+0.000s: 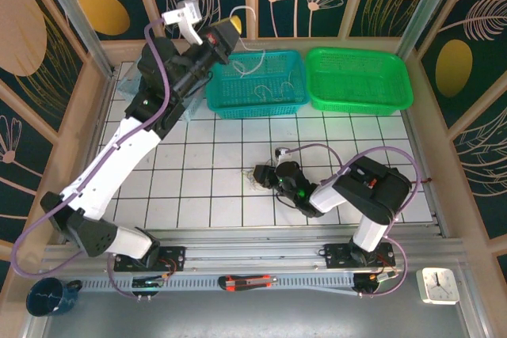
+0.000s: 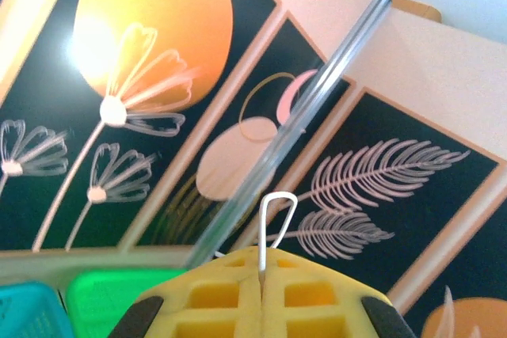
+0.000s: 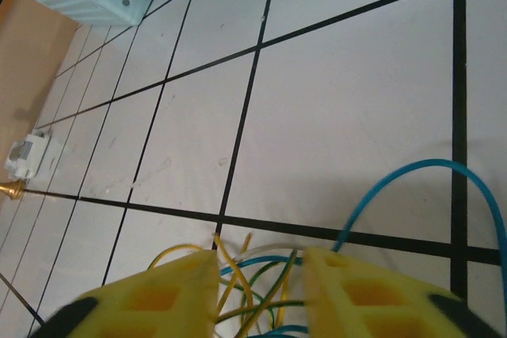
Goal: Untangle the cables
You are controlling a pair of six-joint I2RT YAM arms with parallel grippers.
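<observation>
My left gripper will next move its fingers down over the open inside of the teal basket (image 1: 257, 108) below and let go of the white cable where whitish wires lie.
The cables (image 3: 257, 286) are a small tangle of yellow, blue, green and whitish wires on the gridded table (image 3: 341, 100). My right gripper (image 3: 261, 279) is low over them, its yellow fingers open on either side of the tangle. One blue cable (image 3: 432, 168) arcs out to the right. From above, the right gripper (image 1: 264, 175) sits at the tangle (image 1: 254, 183) in mid table. My left gripper (image 1: 234, 24) is raised near the back wall, above the teal basket (image 1: 257, 108). It is shut on a thin white cable (image 2: 279, 207), whose loop sticks out beyond the fingertips.
A green basket (image 1: 360, 104) stands right of the teal one, which holds some whitish wires (image 1: 273, 85). An orange-handled tool (image 1: 247, 281), a dark mug (image 1: 49, 297) and a small clock (image 1: 438, 284) lie by the near rail. Panelled walls enclose the table.
</observation>
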